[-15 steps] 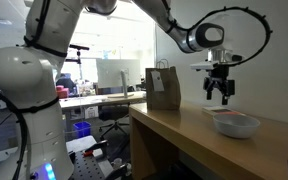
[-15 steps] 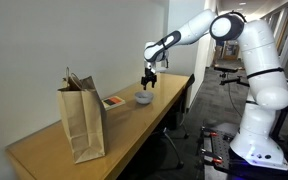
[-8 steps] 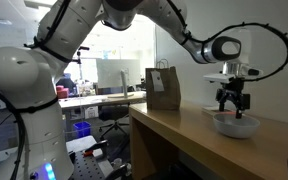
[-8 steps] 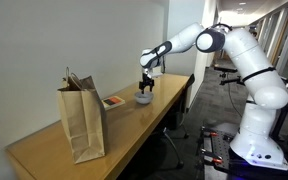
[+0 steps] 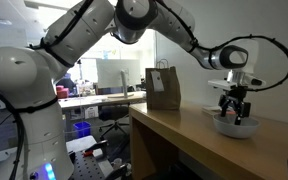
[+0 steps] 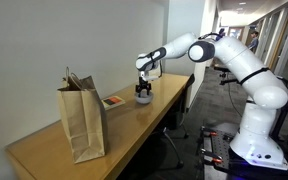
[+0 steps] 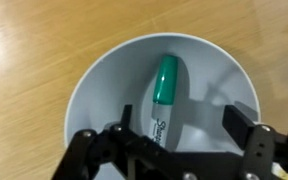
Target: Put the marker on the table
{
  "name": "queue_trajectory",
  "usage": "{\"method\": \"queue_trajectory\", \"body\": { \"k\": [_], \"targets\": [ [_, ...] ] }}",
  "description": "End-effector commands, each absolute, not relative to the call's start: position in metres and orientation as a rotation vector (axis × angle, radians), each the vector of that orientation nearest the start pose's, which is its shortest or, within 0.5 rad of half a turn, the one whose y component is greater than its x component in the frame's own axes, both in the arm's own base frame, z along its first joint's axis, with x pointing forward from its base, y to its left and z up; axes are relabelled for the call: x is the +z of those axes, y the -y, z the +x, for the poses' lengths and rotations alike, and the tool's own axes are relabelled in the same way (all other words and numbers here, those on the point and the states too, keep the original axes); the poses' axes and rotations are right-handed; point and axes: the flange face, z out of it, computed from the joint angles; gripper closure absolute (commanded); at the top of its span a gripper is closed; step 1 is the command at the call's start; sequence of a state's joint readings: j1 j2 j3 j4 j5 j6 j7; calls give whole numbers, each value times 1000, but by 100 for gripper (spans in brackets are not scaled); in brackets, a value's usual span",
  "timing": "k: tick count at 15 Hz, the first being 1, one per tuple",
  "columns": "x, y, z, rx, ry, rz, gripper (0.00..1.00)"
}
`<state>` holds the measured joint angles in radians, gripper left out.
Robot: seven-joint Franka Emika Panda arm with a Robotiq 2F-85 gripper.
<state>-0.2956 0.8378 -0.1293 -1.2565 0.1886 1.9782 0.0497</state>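
Note:
The open fingers of my gripper are already on either side of the marker, so I should next lower my gripper into the bowl (image 7: 104, 70), onto the marker's white body (image 7: 160, 122) below it.
The marker (image 7: 161, 97), green cap and white barrel, lies inside the white bowl (image 7: 104, 70) on the light-brown table (image 7: 24, 50). My gripper (image 7: 174, 130) hangs open directly over the bowl, its fingers (image 7: 242, 124) spread either side of the marker and not touching it. In both exterior views the gripper (image 5: 233, 113) (image 6: 142, 91) reaches down into the bowl (image 5: 234, 127) (image 6: 142, 98) on the table (image 5: 184, 135) (image 6: 84, 150). The marker is hidden there.
A brown paper bag (image 5: 163, 88) (image 6: 82, 118) stands on the table away from the bowl. A small flat red-and-white item (image 6: 114, 102) lies between bag and bowl. The wall runs along the table's far side. Cluttered desks (image 5: 94, 98) stand beyond.
The gripper has moved sideways over the bowl and come down into it, still open.

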Motion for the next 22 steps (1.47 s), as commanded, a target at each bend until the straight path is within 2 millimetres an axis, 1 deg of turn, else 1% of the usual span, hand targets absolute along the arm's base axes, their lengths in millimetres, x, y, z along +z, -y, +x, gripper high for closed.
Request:
{"method": "queue_trajectory", "body": {
  "k": [1,3,4,5,6,7,8,9,11,13,14,15,16,17,22],
  "targets": [
    [241,279,697,179,-841,-2895,5],
    [235,285,699,186,-854,-2895,7],
    [232,289,700,190,-861,-2890,10],
    [230,292,700,194,-867,-2890,28],
    [226,293,700,199,-864,-2893,35],
    [223,293,700,200,-865,-2895,39],
    [219,291,700,199,-863,-2897,45],
    [215,288,700,203,-854,-2902,55],
    [208,281,701,212,-840,-2915,71],
    [208,275,703,206,-830,-2928,84],
    [208,271,703,204,-823,-2936,92],
    [213,271,705,198,-824,-2941,98],
    [230,276,709,194,-820,-2946,94],
    [235,274,711,179,-810,-2955,94],
    [287,276,720,94,-793,-3040,94]
  ]
}}
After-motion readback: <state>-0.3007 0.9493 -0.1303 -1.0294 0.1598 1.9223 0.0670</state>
